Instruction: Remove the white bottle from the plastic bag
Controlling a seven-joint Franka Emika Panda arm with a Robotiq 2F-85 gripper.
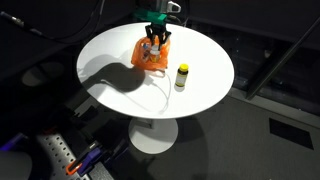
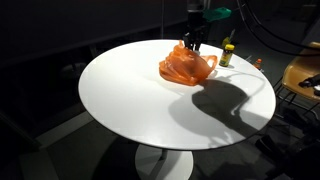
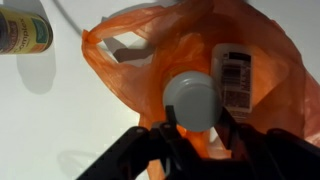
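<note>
The robot next lifts its gripper out of the bag, moves it toward the yellow-capped bottle and lowers it to let go on the tabletop beside that bottle, since that spot is bare.
An orange plastic bag lies on the round white table, and it shows in both exterior views. In the wrist view the bag is open, and a white bottle with a grey-white cap stands inside it beside a white container with a barcode label. My gripper reaches down into the bag, with its two fingers pressed against either side of the bottle just below the cap. The exterior views show the gripper at the bag's top, and the bottle shows inside the bag in the first of them.
A small bottle with a yellow cap stands on the table beside the bag; in the wrist view it lies at the upper left. The table drops off all round into dark floor.
</note>
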